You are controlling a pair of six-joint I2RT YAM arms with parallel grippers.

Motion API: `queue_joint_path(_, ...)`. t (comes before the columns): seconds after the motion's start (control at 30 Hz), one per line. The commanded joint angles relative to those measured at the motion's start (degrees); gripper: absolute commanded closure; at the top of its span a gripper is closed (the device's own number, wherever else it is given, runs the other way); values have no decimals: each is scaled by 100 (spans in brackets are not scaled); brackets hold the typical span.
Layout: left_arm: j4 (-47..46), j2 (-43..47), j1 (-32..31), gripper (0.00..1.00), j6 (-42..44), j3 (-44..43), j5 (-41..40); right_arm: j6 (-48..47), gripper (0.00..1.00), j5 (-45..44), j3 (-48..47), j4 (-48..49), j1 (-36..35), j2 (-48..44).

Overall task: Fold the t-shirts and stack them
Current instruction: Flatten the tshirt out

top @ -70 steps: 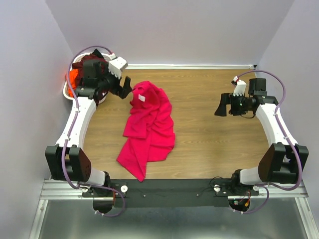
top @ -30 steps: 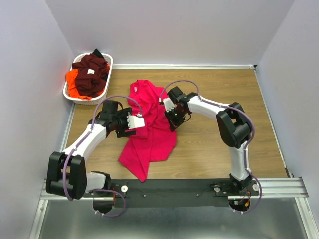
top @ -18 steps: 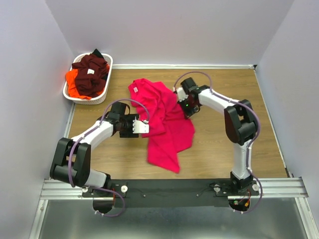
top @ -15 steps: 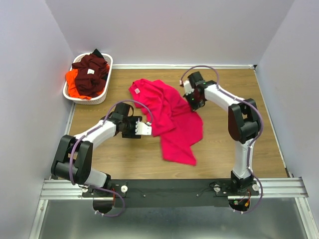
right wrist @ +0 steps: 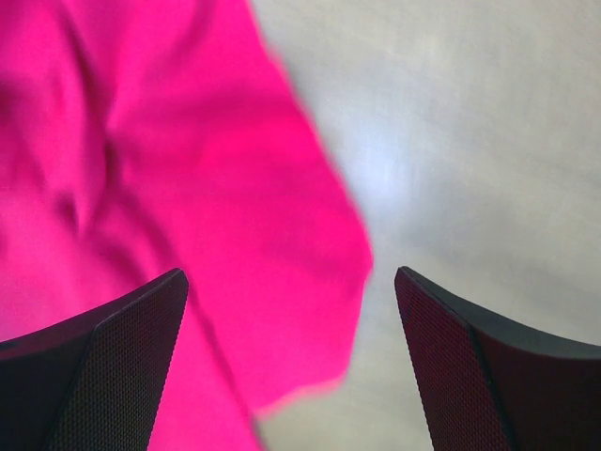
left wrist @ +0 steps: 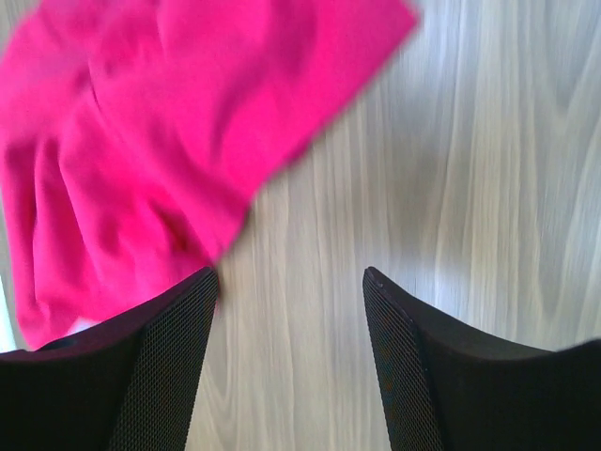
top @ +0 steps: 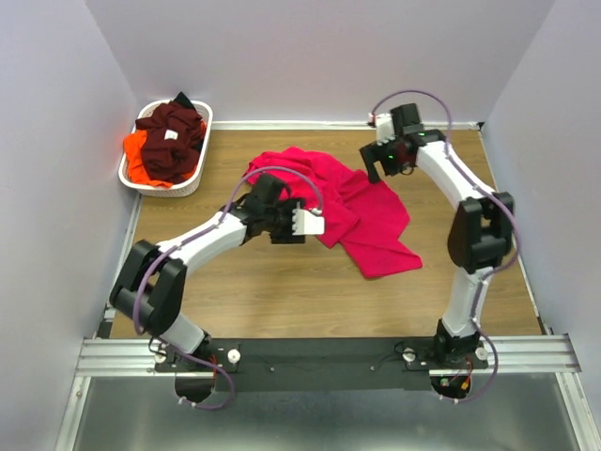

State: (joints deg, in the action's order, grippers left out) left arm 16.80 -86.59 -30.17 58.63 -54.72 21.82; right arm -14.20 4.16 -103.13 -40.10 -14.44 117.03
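Note:
The robot's right gripper will next move back, to the right in the top view and down onto the shirt's pointed near corner point(top: 418, 264), because that corner sticks out onto bare wood.
The bright pinkish-red t-shirt point(top: 362, 221) lies crumpled and spread across the middle of the table. My left gripper point(top: 286, 228) hangs at its near left edge, open and empty. In the left wrist view the gripper point(left wrist: 291, 277) is over bare wood and the shirt point(left wrist: 169, 122) fills the upper left. My right gripper point(top: 379, 165) is open above the shirt's far right edge. In the right wrist view the gripper point(right wrist: 291, 277) stands with a shirt corner point(right wrist: 188, 169) between and below its jaws, not gripped. A dark maroon t-shirt point(top: 171, 132) and an orange t-shirt point(top: 139, 155) lie in the basket.
The white oval basket point(top: 155, 188) stands at the back left corner against the left wall. The wooden table point(top: 235, 282) is bounded by walls on the left, back and right. The arm bases sit on the black rail at the near edge.
The shirt has been dragged to the right and spread wider. My right gripper has moved back and to the right. My left gripper has moved right along the shirt's near edge.

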Motion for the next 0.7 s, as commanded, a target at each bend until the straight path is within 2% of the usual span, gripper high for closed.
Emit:
queue_joint_path(0.0,-335,-464,-576,29,-1088,-425,139,22,5,978,855,-568,450,-978)
queue_joint_path(0.13,-440,-1042,-1174,30,-1528,-838,-55,31,12,1648,1540,-1087,977,-1410)
queue_joint_path(0.3,-397,-1650,-1588,37,-1846,-1357,-222,-189,23,1746,2410,-1457,1399,-1894)
queue_joint_path(0.47,-265,-1888,-1606,37,-1970,-1550,-205,-539,30,1605,3280,-1633,1706,-2211)
queue_joint_path(0.67,-89,-1844,-1606,37,-1952,-1568,-222,-970,39,1552,3861,-1677,1988,-2325)
